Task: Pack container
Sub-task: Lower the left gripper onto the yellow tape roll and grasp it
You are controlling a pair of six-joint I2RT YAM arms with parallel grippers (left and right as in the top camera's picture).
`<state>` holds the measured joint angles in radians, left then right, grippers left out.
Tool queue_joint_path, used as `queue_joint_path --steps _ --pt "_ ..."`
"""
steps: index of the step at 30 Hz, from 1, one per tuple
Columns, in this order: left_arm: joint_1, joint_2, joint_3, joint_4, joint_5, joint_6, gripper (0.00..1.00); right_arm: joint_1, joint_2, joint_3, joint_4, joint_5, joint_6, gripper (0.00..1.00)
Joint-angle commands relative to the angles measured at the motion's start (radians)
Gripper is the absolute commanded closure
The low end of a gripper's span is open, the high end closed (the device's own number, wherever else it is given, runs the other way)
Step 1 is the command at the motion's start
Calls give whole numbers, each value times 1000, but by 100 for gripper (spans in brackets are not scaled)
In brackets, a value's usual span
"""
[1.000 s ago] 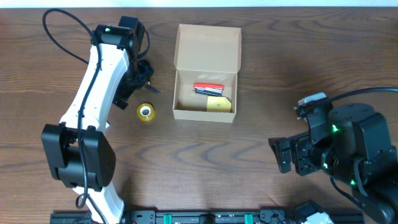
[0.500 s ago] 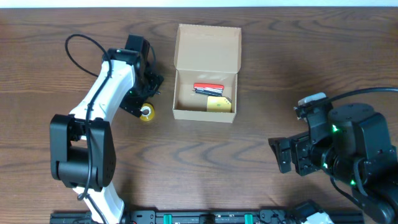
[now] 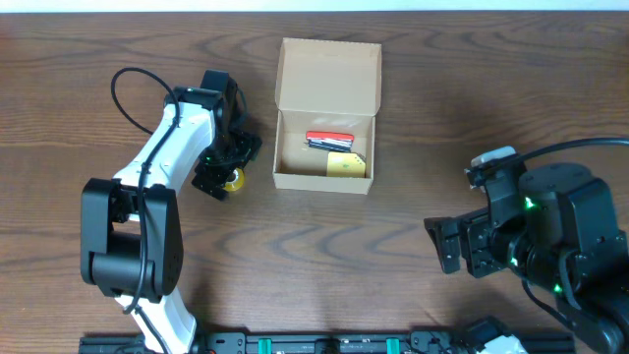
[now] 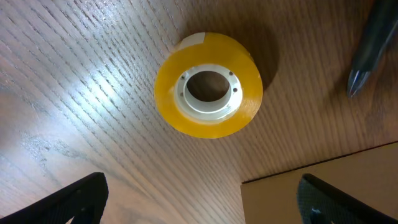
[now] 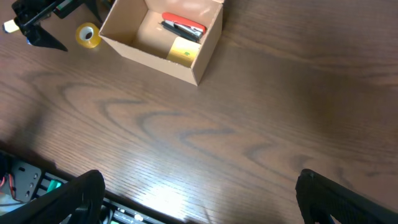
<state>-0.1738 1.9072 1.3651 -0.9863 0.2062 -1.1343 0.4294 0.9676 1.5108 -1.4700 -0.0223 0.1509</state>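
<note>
The yellow tape roll (image 3: 234, 180) (image 4: 208, 104) is still outside the box, so my left gripper needs to go down around it next, with its open fingers on both sides.
The container (image 3: 327, 175) is an open tan cardboard box with its lid flap folded back; it also shows in the right wrist view (image 5: 205, 53). Inside lie a red item (image 3: 329, 139) and a yellow item (image 3: 346, 165). A yellow tape roll (image 3: 234, 180) lies flat on the table just left of the box. It shows large in the left wrist view (image 4: 208, 84). My left gripper (image 3: 222, 169) hovers right over the roll, open and empty, fingers (image 4: 81, 199) wide apart. My right gripper (image 3: 450, 246) is open and empty, far right of the box.
A dark pen tip (image 4: 367, 50) lies beside the tape roll. The box corner (image 4: 292, 199) is close to my left gripper's right finger. The left arm and its black cable (image 3: 133, 79) cross the table's left side.
My left gripper has swung toward the front and right, from behind the tape roll to directly over it. The right arm and the box have not moved.
</note>
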Motion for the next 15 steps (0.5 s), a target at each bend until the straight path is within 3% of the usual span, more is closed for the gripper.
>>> queue_joint_path --steps 1,15 --pt "3 2 -20 2 -36 -28 2 -7 -1 13 -1 11 -10 1" --pt "6 2 -90 109 -106 -89 3 -7 -1 13 -1 11 -10 1"
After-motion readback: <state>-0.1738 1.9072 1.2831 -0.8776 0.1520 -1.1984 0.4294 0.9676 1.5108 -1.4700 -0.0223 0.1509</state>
